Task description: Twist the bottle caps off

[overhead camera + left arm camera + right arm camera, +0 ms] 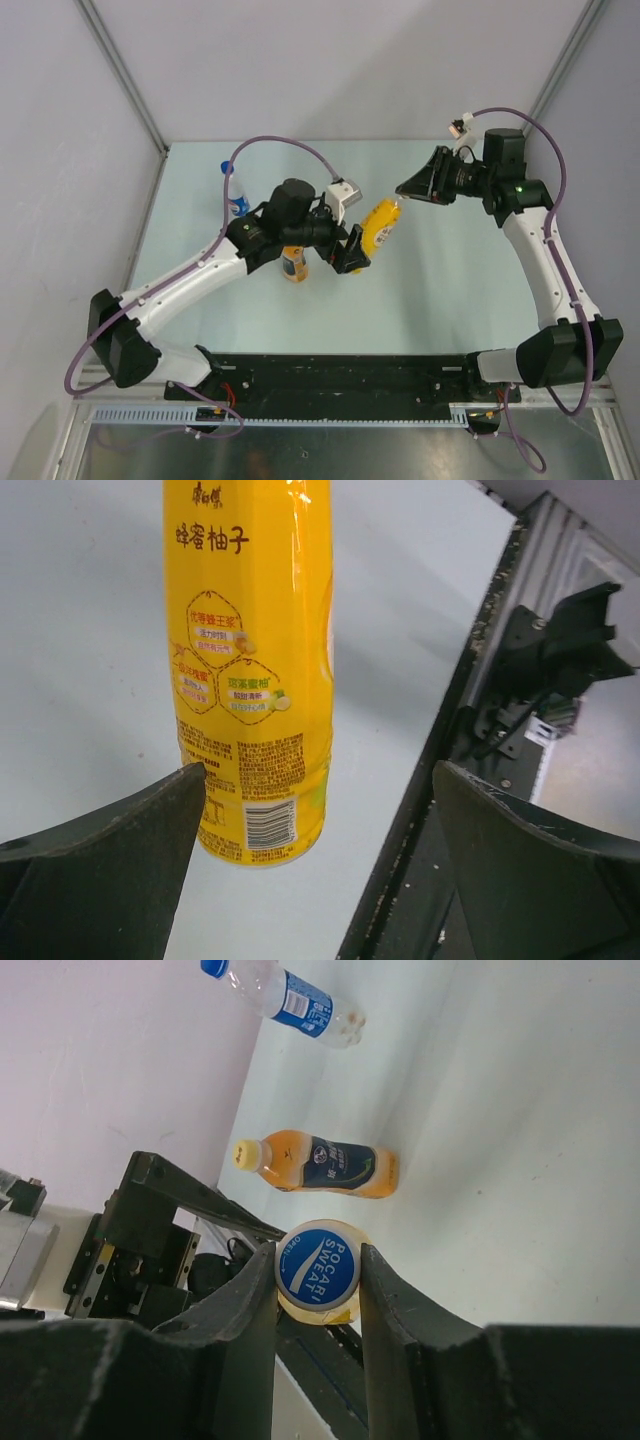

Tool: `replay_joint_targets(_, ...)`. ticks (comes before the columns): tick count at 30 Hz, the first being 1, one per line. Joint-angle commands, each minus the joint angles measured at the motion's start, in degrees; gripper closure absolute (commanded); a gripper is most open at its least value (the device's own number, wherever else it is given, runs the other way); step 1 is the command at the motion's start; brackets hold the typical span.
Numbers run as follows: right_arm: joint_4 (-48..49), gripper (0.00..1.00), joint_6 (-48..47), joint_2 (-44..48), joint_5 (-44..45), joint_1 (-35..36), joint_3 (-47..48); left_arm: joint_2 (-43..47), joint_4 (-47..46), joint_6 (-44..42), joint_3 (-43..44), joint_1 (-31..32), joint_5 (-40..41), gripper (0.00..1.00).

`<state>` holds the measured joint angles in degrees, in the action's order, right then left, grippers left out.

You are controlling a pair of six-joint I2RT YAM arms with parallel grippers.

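Note:
The tall yellow juice bottle (378, 225) is still beyond my left fingertips, not between my fingers. My left gripper should push down onto it next, with my fingers around its lower label.
The tall yellow juice bottle (378, 225) hangs tilted above the table between the two grippers. My right gripper (405, 190) is shut on its cap (318, 1265), which has a blue "Pocari Sweat" top; a finger (250, 1300) presses it from each side. My left gripper (352, 250) is open above the bottle's lower end (250, 630). Its left finger (120, 850) and its right finger (540, 860) are both still short of the label. The shorter dark-labelled orange bottle (294, 266) has a yellow cap (247, 1153). The clear water bottle (236, 195) has a blue cap (212, 967).
The left arm's wrist (290, 215) passes over the orange bottle. The water bottle stands near the back left wall (100, 120). The black base rail (340, 375) runs along the near table edge. The pale table (450, 290) lies under both arms.

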<state>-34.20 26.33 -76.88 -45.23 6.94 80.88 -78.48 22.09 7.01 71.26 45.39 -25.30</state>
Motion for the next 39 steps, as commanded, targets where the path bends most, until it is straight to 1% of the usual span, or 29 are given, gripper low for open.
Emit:
replay_joint_targets(1,2.5,1.00,1.3,-1.3,-7.1,-0.6,0.3,-1.6,-0.3,-1.8,-0.3,1.9,11.8,0.00)
replay_joint_targets(3,2.2,1.00,1.3,-1.8,-8.5,-0.8,0.3,-1.8,-0.4,-1.5,-0.4,2.5,15.3,0.01)
replay_joint_targets(8,2.7,1.00,1.7,-1.7,-10.4,-0.8,0.2,-3.6,-0.4,-2.1,-0.4,3.7,19.0,0.01)
replay_joint_targets(13,3.7,1.00,2.1,-1.5,-11.1,-1.4,0.2,-4.7,-0.4,-2.0,-1.2,4.6,17.2,0.01)
replay_joint_targets(17,4.3,1.00,2.0,-1.5,-10.8,-2.0,0.2,-4.7,-0.5,-1.6,-1.8,5.3,15.9,0.05)
replay_joint_targets(20,3.9,1.00,1.3,-1.4,-10.0,-2.0,0.2,-4.5,-0.5,-1.0,-2.5,5.5,14.8,0.14)
replay_joint_targets(26,2.8,1.00,-0.2,-1.6,-8.8,-2.0,0.2,-5.6,-0.6,-0.2,-3.4,5.9,13.5,0.39)
replay_joint_targets(30,1.2,1.00,-2.6,-1.3,-6.4,-2.0,0.2,-5.9,-0.6,0.1,-3.5,6.0,13.3,0.49)
replay_joint_targets(32,0.4,0.97,-3.6,-0.8,-5.1,-1.9,0.2,-5.8,-0.7,0.3,-3.5,6.2,13.3,0.53)
replay_joint_targets(34,0.4,0.93,-4.0,0.1,-4.6,-1.8,0.2,-5.2,-0.8,0.4,-3.6,6.1,13.5,0.56)
replay_joint_targets(35,0.6,0.84,-4.1,0.6,-4.0,-1.8,0.2,-5.0,-0.8,0.4,-3.7,6.2,13.9,0.57)
replay_joint_targets(36,0.9,0.72,-4.1,1.4,-3.1,-1.8,0.1,-4.7,-0.9,0.5,-3.8,6.2,14.2,0.58)
replay_joint_targets(37,1.1,0.62,-4.2,2.5,-0.9,-1.7,0.1,-4.6,-0.9,0.5,-3.9,6.2,14.7,0.59)
replay_joint_targets(39,0.9,0.40,-4.3,5.7,7.7,-0.8,0.1,-4.1,-1.0,0.6,-4.1,6.3,15.5,0.60)
